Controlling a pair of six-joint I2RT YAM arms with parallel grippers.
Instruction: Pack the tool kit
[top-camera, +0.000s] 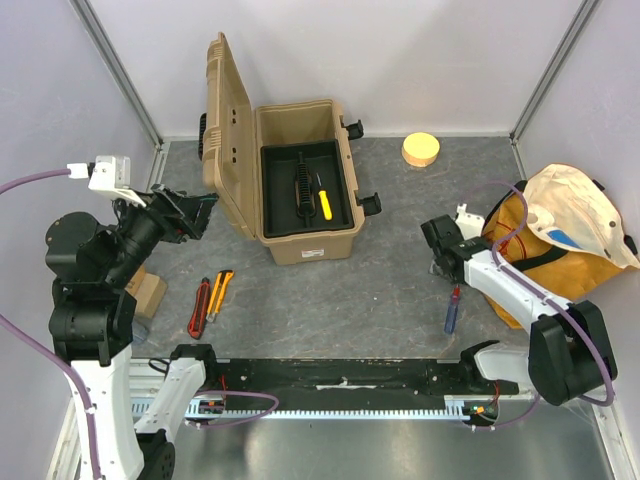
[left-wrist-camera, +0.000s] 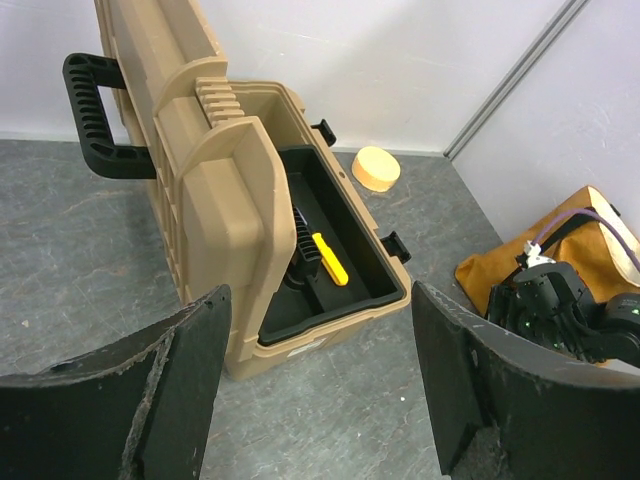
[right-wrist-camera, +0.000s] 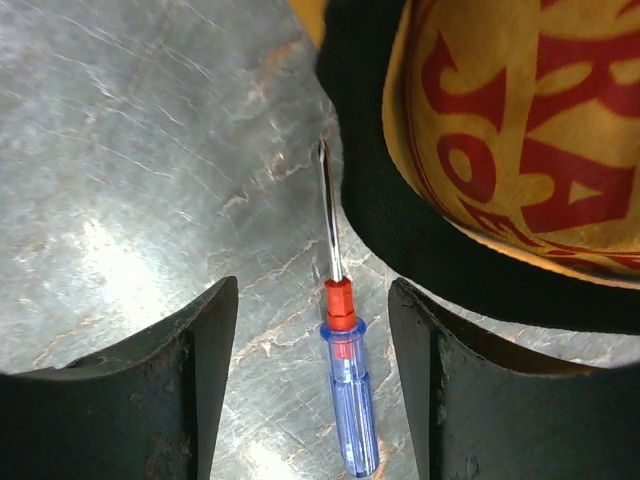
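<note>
My right gripper moves down and slightly back onto the screwdriver's red collar (top-camera: 456, 291) (right-wrist-camera: 340, 306) next, since the collar lies below its open fingers and nearer my base.
The tan toolbox (top-camera: 300, 235) stands open at the back middle, lid up on its left, with a black inner tray (top-camera: 340, 205) holding a yellow-handled tool (top-camera: 324, 204). In the left wrist view the toolbox (left-wrist-camera: 215, 240) and the yellow tool (left-wrist-camera: 329, 259) show too. My left gripper (top-camera: 200, 210) is open and empty, left of the box. A blue-handled screwdriver (right-wrist-camera: 350, 390) with a red collar lies on the table beside the fabric bag (right-wrist-camera: 520, 130). My right gripper (right-wrist-camera: 312, 380) is open, its fingers on either side of the screwdriver, not touching it. The screwdriver also shows in the top view (top-camera: 453, 309).
A red tool (top-camera: 199, 307) and a yellow-orange tool (top-camera: 220, 294) lie on the table at front left. A round yellow block (top-camera: 421, 149) sits at the back right. The orange-yellow bag (top-camera: 570, 235) fills the right side. A small wooden block (top-camera: 145, 290) is by the left arm.
</note>
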